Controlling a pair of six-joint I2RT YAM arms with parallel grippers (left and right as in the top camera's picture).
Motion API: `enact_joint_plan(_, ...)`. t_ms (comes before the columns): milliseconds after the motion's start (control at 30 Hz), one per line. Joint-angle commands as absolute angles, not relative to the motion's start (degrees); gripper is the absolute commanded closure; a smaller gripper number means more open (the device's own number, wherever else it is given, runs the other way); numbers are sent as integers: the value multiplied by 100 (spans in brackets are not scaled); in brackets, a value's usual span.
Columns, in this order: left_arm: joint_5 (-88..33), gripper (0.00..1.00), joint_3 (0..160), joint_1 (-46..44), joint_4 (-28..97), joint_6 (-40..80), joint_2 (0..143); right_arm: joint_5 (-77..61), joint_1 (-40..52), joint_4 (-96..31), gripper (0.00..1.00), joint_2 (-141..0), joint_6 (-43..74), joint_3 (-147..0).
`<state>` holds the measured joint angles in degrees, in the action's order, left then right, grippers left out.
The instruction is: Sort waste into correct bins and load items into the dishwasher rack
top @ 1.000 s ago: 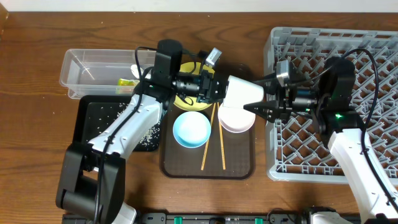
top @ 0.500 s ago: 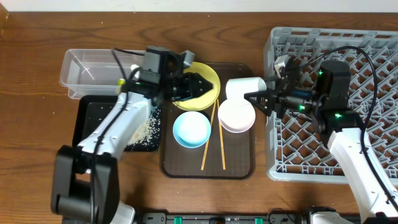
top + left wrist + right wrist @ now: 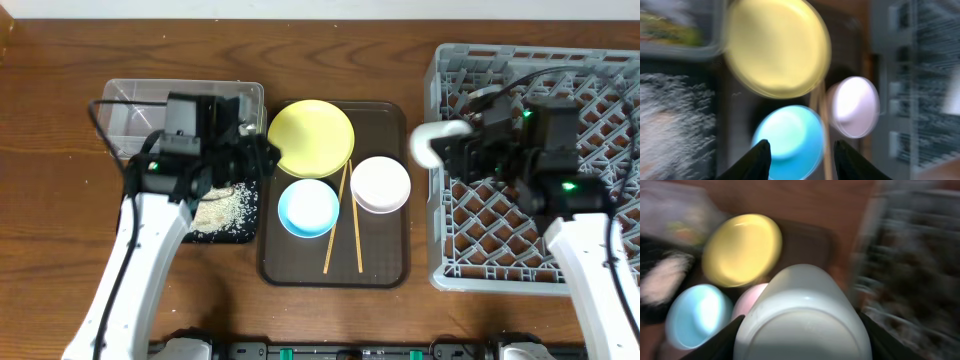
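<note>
The rack's empty near slots lie back of my right gripper and to its right in the overhead view, so I will carry the cup (image 3: 432, 140) down there and release.
My right gripper (image 3: 800, 330) is shut on the small pale cup (image 3: 432, 140), holding it on its side at the left wall of the grey dishwasher rack (image 3: 600, 280); the cup fills the right wrist view (image 3: 802, 315). My left gripper (image 3: 262, 155) is open and empty, above the edge between the black tray (image 3: 145, 215) and the yellow plate (image 3: 312, 138). In the blurred left wrist view its fingers (image 3: 801, 160) frame the light blue bowl (image 3: 790, 137). The pinkish-white bowl (image 3: 380, 185) and two chopsticks (image 3: 345, 225) lie on the brown tray. Rice grains (image 3: 225, 208) lie in the black tray.
The dark brown serving tray (image 3: 385, 265) sits in the middle. The clear tub (image 3: 125, 110) stands at the back left, partly hidden by my left arm; something green and yellow shows in it in the left wrist view (image 3: 670, 30).
My right gripper carried the cup right, from above the tray to the rack's left wall. My left arm drew back left, off the yellow plate, to above the black tray's edge.
</note>
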<state>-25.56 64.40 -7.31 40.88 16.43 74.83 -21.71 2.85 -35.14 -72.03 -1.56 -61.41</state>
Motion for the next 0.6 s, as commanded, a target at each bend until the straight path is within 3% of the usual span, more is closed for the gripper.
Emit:
enact_joint_plan(0, -1343, 56, 6473, -692, 4329, 1461, 7155, -257, 128, -4154, 94, -7098, 99, -6676)
enact_joint_plan(200, -1278, 56, 6473, -692, 4383, 1461, 6971, 1184, -233, -5201, 95, -7107, 648, -6855)
enact_joint_plan(567, -1278, 56, 6473, -692, 4386, 1461, 6997, 1223, -1516, -5848, 97, -7164, 904, -6593)
